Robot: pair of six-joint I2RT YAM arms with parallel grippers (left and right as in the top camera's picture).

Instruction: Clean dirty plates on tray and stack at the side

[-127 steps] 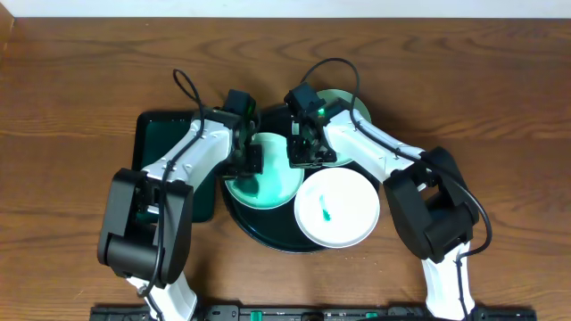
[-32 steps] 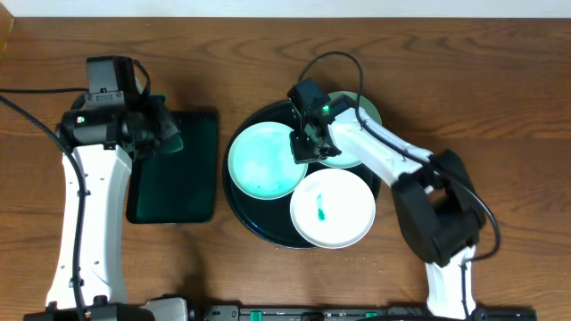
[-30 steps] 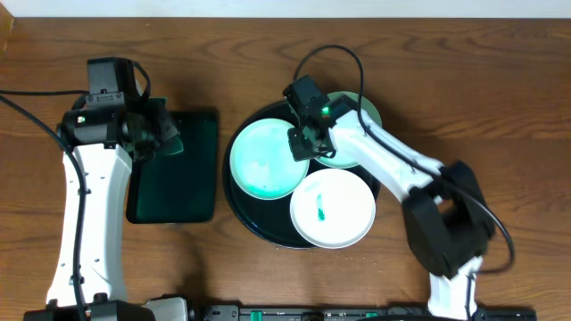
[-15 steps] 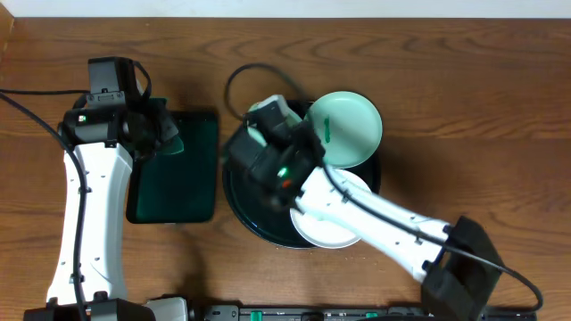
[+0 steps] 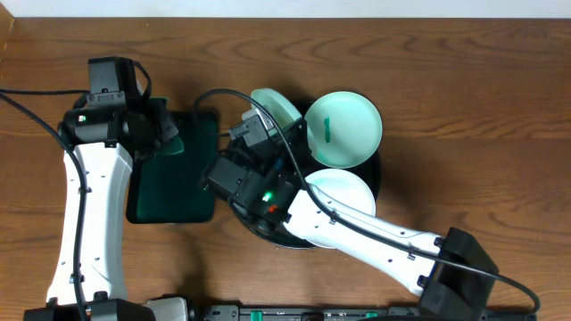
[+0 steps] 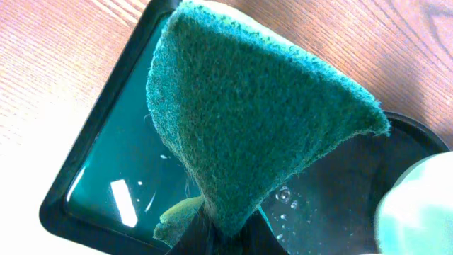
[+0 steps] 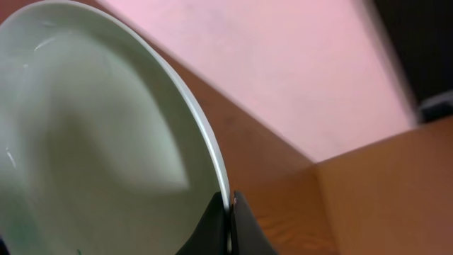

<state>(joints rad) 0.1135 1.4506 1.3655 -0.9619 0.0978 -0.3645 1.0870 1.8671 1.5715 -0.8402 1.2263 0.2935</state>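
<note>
The tilted pale green plate turns level with my right gripper next, then goes down onto the black tray beside the dark-green tray.
My right gripper [image 5: 268, 127] is shut on the rim of a pale green plate [image 5: 277, 104], which it holds lifted and tilted on edge over the back left of the black tray [image 5: 378, 175]. In the right wrist view that plate [image 7: 106, 142] fills the left, its rim pinched between my fingertips [image 7: 230, 212]. A plate with a green smear [image 5: 344, 129] lies at the tray's back right. Another plate [image 5: 348, 190] lies at the front right, partly under my right arm. My left gripper [image 5: 163, 134] is shut on a green sponge [image 6: 248, 120] above the dark-green tray [image 5: 178, 192].
The rectangular dark-green tray [image 6: 99, 184] holds a film of water and sits just left of the black tray [image 6: 340, 202]. My right arm stretches diagonally across the black tray from the front right. Brown tabletop [image 5: 482, 107] lies to the right and behind.
My right gripper has lifted the left plate off the tray, tipped it on edge and swung it toward the back. The left arm and sponge have moved up and to the left.
</note>
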